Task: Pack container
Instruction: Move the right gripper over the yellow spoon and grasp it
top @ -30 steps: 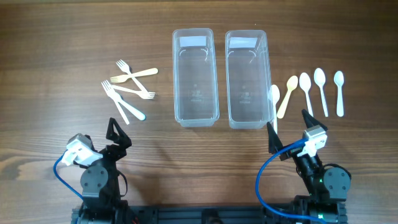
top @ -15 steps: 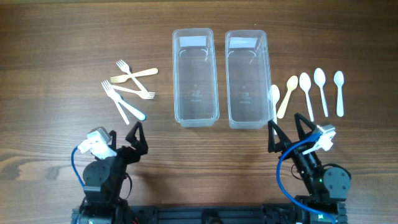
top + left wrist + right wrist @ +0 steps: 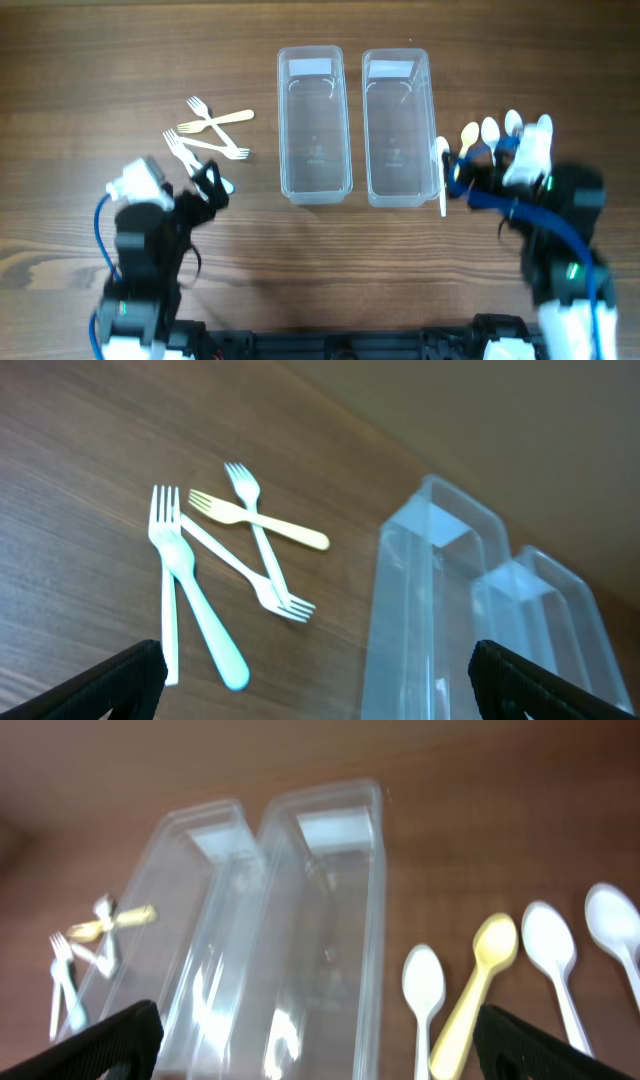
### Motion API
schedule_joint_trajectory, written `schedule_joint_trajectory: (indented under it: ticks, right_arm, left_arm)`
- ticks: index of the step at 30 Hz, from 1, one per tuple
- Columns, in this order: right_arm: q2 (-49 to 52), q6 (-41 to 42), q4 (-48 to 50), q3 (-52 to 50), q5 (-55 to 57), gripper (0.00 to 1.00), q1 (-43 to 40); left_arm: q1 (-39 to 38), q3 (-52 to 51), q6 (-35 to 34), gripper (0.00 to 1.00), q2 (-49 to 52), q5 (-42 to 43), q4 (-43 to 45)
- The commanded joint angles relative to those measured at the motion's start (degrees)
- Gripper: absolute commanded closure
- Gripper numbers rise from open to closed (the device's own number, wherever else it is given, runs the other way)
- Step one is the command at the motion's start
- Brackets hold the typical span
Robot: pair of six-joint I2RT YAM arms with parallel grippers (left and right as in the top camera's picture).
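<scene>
My right gripper moves outward and then down to close on the yellow spoon's neck (image 3: 464, 150) (image 3: 481, 978) next, as the yellow spoon's bowl lies farther out than my open fingers.
Two empty clear plastic containers stand side by side at the table's middle, the left one (image 3: 313, 125) and the right one (image 3: 397, 125). Several forks (image 3: 205, 135) lie to their left, white and pale yellow ones crossed over each other (image 3: 255, 545). Several spoons lie to the right: a white spoon (image 3: 423, 985), a yellow spoon (image 3: 480, 970) and more white ones (image 3: 555, 950). My left gripper (image 3: 210, 185) is open and empty just below the forks (image 3: 315, 695). My right gripper (image 3: 458, 172) is open and empty over the spoons' handles (image 3: 320, 1050), hiding most of them from overhead.
The wooden table (image 3: 320, 250) carries only the containers and cutlery. In the left wrist view both containers (image 3: 430, 600) rise to the right of the forks. In the right wrist view the forks (image 3: 85, 940) show far left, beyond the containers (image 3: 320, 920).
Both arms have moved away from the front edge toward the cutlery. The left gripper has reached the forks' handles; the right arm now covers most of the spoons. Both grippers stay open.
</scene>
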Motion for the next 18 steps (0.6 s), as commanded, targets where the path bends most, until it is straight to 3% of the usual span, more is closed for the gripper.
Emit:
schedule_joint_trajectory:
  ticks: [1,6,9,13,18]
  right_arm:
    - [14.4,-5.7,-8.1,16.2,1.4,0.01,0.3]
    - [29.4,-4.5,-19.0,35.4,-1.3,0.00,0.3]
    - [32.1,-1.1,-12.9,36.7,-3.9,0.00,0.3]
    - [35.6,8.2,-12.5,36.7,1.2,0.04,0.2]
    - [44.3,10.5,-18.2,36.7,4.9,0.01,0.2]
  left_arm:
    - [1.2,11.0,0.6,0.00,15.6,-0.9,-1.0]
    - [5.6,27.8,2.9,0.00,34.2,-0.8,-6.6]
    - [8.6,36.6,8.5,0.00,41.6,-0.9,-7.9]
    - [10.5,38.4,12.0,0.00,43.2,-1.0,-5.7]
    - [10.6,38.4,12.0,0.00,43.1,-1.0,-5.6]
